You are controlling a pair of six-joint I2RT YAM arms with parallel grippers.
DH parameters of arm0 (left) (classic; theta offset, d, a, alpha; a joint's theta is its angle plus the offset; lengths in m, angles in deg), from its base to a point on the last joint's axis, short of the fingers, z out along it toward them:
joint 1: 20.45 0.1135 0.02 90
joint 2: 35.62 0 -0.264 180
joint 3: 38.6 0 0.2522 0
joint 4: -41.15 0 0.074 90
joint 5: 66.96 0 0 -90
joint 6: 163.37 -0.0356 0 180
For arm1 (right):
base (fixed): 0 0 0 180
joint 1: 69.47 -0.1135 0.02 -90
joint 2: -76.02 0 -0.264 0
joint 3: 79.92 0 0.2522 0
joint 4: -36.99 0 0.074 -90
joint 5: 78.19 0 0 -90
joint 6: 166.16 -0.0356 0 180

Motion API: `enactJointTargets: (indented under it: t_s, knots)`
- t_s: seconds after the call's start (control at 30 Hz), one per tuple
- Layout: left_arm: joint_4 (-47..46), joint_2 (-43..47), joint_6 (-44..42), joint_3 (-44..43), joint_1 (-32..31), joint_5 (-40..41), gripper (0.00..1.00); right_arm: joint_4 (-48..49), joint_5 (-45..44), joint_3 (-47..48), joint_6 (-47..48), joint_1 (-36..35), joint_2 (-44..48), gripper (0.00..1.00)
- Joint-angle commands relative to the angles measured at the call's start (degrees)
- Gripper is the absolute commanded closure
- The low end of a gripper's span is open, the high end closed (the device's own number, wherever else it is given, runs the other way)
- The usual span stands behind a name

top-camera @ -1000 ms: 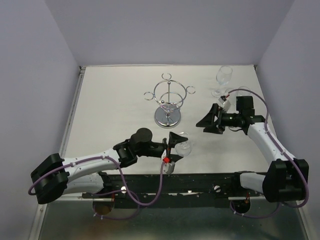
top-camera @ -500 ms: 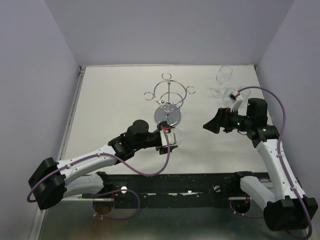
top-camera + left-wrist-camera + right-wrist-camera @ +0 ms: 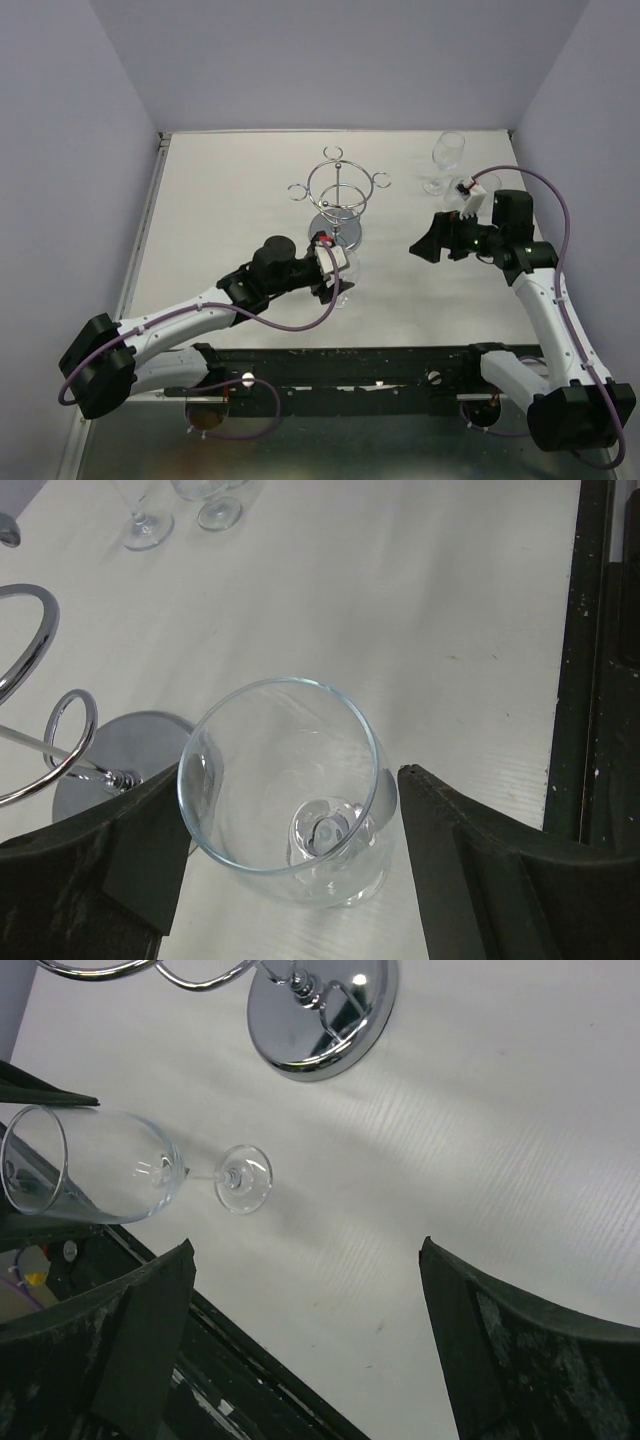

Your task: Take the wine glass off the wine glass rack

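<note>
I should move my right gripper across the table next and close it around the wine glass's bowl (image 3: 351, 266) (image 3: 112, 1163), because the bowl is to the gripper's left in the top view.
The chrome wine glass rack (image 3: 339, 203) stands at the table's middle with no glass on it. It also shows in the left wrist view (image 3: 60, 730), and its mirrored base shows in the right wrist view (image 3: 320, 1010). My left gripper (image 3: 336, 274) (image 3: 290, 780) is open around the bowl of a clear wine glass (image 3: 285, 790), roughly upright, just in front of the rack's base. The right wrist view shows that glass (image 3: 95, 1165), its foot pointing away from my left fingers. I cannot tell whether the foot touches the table. My right gripper (image 3: 424, 244) (image 3: 305, 1250) is open and empty, right of the rack.
Three more wine glasses stand at the back right, one (image 3: 448, 152) in the open and two (image 3: 472, 188) partly behind my right arm; parts of them show in the left wrist view (image 3: 145, 525). The black front rail (image 3: 400, 355) runs along the near edge.
My left gripper has carried the wine glass from near the front rail back and left, close to the rack's base. My right arm has drawn back to the right.
</note>
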Motion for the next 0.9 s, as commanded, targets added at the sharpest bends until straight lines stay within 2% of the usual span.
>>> enactJointTargets:
  t_s: [0.0, 0.03, 0.17, 0.27, 0.47, 0.6, 0.73, 0.87]
  knots:
    - [-2.9, -0.3, 3.3, -0.3, 0.2, 2.6, 0.12, -0.7, -1.8, 2.5, 2.1, 0.1, -0.9, 0.00]
    - [-2.8, -0.2, 3.3, -0.2, 0.2, 2.9, 0.01, -0.8, -1.9, 2.3, 2.1, 0.2, -0.9, 0.00]
    - [-0.8, 0.8, 3.1, -0.5, 0.3, 3.4, 0.01, -0.7, -0.2, 2.3, 2.3, 0.0, -0.7, 0.00]
    - [5.2, 3.3, 1.2, -3.1, 0.6, 3.4, 0.01, -0.7, 2.0, 4.0, 7.8, -2.0, -0.4, 0.00]
    - [23.4, 11.1, -6.5, -11.3, 2.0, 3.7, 0.01, -0.5, 4.2, 6.5, 22.1, -13.5, 1.2, 0.00]
    - [31.0, 16.7, -7.3, -14.8, 3.9, 7.3, 0.01, -0.5, 3.8, 6.2, 33.2, -22.6, 0.3, 0.00]
    - [33.3, 19.7, -8.8, -14.4, 10.1, 11.8, 0.01, -0.5, 3.0, 8.0, 38.8, -28.1, -4.2, 0.00]
    - [29.9, 22.5, -2.6, -11.8, 23.0, 12.5, 0.01, -0.5, 3.6, 10.8, 42.0, -30.4, -8.9, 0.00]
